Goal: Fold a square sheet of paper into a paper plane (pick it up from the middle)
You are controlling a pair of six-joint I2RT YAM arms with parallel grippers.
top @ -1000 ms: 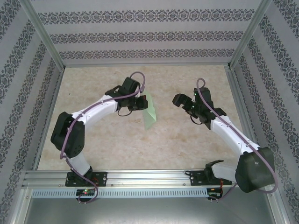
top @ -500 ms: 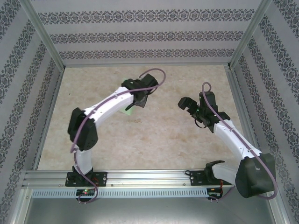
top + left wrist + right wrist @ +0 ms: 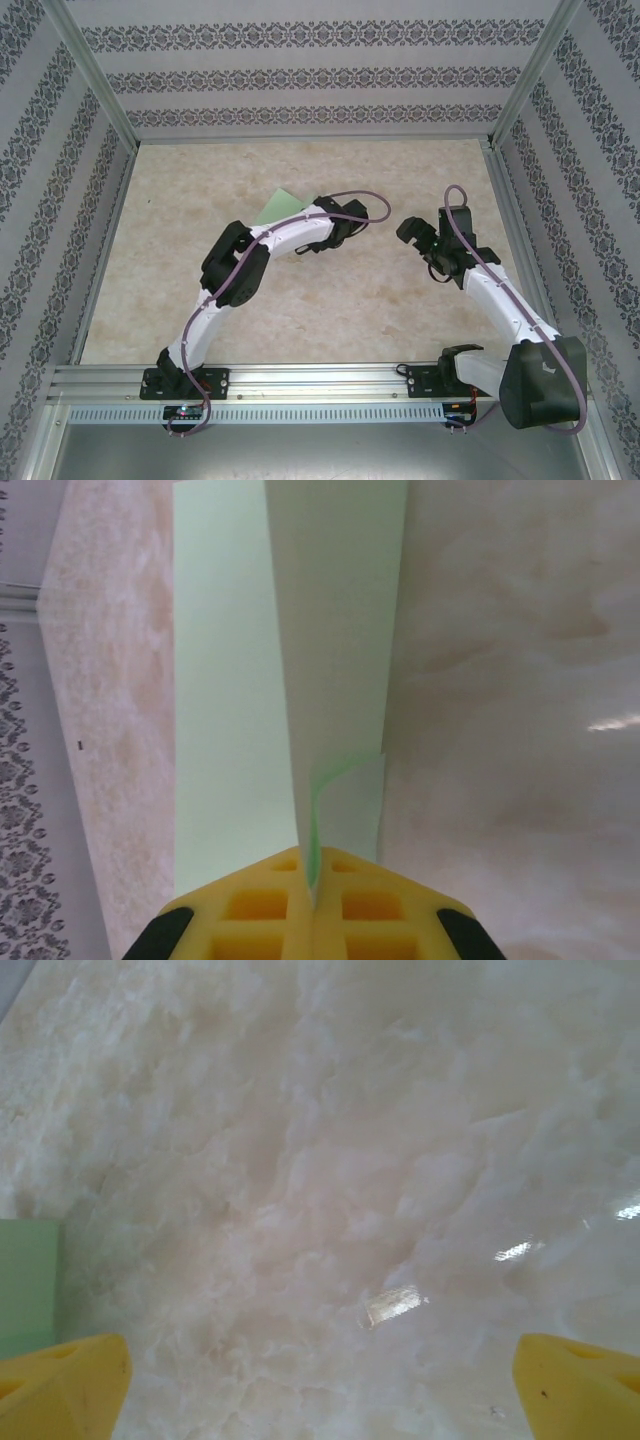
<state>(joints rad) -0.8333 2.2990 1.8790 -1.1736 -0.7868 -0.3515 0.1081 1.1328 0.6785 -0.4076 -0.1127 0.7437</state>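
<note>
The left gripper turns and draws the paper's pinched crease back toward my base over the bare tabletop next, since the paper lies crooked there, and releases it.
The square sheet of paper [image 3: 230, 680] is pale green and folded lengthwise, one flap lying flat over the table and the other [image 3: 335, 630] standing up from the crease. My left gripper [image 3: 315, 880] is shut on that crease at the near end, yellow pads pressed together. From above, the paper [image 3: 277, 208] shows behind the left forearm, near the left gripper [image 3: 322, 238] at mid table. My right gripper [image 3: 415, 232] hovers to its right, apart from the paper. In the right wrist view its jaws [image 3: 320, 1390] stand wide open over bare table, the paper's edge [image 3: 28, 1285] at far left.
The marble-patterned tabletop [image 3: 300, 300] is enclosed by patterned walls [image 3: 300, 80] and aluminium posts [image 3: 95, 80]. A metal rail [image 3: 320, 378] runs along the near edge by the arm bases.
The left arm has stretched toward the table's centre, its gripper still shut on the paper, which now lies behind the forearm. The right gripper has drawn back slightly to the right, staying open.
</note>
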